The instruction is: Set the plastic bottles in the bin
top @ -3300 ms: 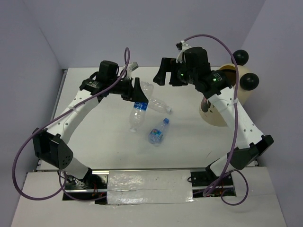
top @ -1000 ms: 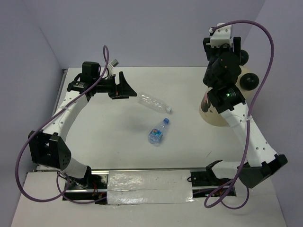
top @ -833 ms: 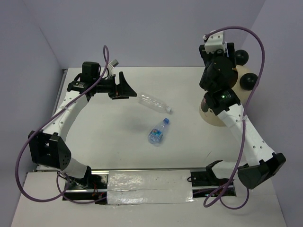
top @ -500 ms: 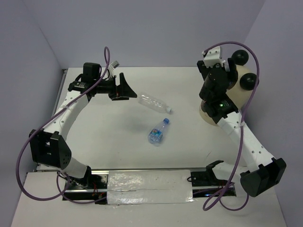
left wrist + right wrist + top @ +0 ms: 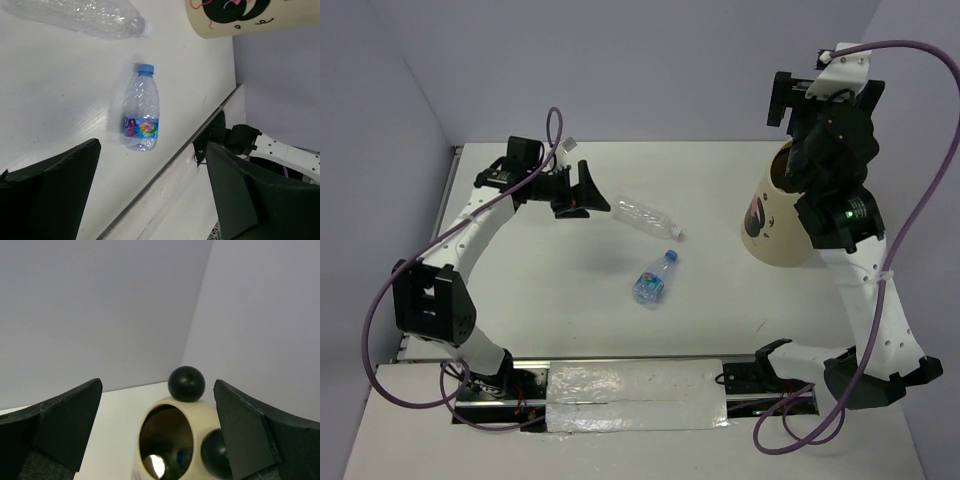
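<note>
The blue-capped bottle has bare table on both of its sides, so the left gripper should next go down, back and toward the right in the top view, onto that bottle's label.
Two plastic bottles lie on the table. A clear one [image 5: 645,217] [image 5: 85,15] lies just right of my left gripper [image 5: 595,195] [image 5: 150,200], which is open and empty. A blue-capped one with a coloured label [image 5: 653,279] [image 5: 141,115] lies nearer the arms' bases. The cream bin [image 5: 775,225] [image 5: 150,412] stands at the right, its two black ball ears [image 5: 186,384] showing in the right wrist view. My right gripper [image 5: 822,100] [image 5: 160,425] hangs open above the bin's dark opening [image 5: 167,440]. Something clear with a bit of blue glints inside [image 5: 162,467].
Purple walls close in behind and to the right of the bin. The table's near edge and the arms' base rail [image 5: 640,385] [image 5: 210,130] run close below the blue-capped bottle. My right arm's links [image 5: 860,270] rise beside the bin.
My right gripper's jaws have opened, letting the large bottle go, and the wrist has swung up and to the right above the bin. The left gripper has shifted slightly left. Both table bottles stay put.
</note>
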Robot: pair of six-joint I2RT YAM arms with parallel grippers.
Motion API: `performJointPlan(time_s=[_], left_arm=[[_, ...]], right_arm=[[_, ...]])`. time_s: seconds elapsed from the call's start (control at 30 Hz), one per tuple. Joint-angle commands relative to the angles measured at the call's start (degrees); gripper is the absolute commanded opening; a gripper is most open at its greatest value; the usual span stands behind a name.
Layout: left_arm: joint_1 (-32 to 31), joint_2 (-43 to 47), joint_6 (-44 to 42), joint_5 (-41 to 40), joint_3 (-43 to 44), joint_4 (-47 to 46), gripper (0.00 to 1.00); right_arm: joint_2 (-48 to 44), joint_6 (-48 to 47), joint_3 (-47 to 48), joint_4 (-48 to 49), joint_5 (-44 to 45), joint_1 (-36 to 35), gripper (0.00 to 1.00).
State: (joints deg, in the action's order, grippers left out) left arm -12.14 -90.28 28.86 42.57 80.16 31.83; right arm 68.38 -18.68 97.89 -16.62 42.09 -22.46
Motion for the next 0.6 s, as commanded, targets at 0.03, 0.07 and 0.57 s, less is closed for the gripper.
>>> performJointPlan(time_s=[0.03,0.07,0.57], left_arm=[[-2.0,-1.1,0.3,-5.1,2.3,1.4,0.99],[-2.2,-1.3,1.0,-5.6,2.3,1.3,0.99],[-19.1,-15.1,-1.1,-24.5,15.1,10.6,0.99]], right_arm=[[3.8,8.9,6.4,-14.3,-5.8,-0.2,1.00],[3.8,9.8,5.7,-15.4,-6.5,-0.2,1.00],[0.1,31.3,-4.9,-24.1,-27.1,-0.5,1.00]])
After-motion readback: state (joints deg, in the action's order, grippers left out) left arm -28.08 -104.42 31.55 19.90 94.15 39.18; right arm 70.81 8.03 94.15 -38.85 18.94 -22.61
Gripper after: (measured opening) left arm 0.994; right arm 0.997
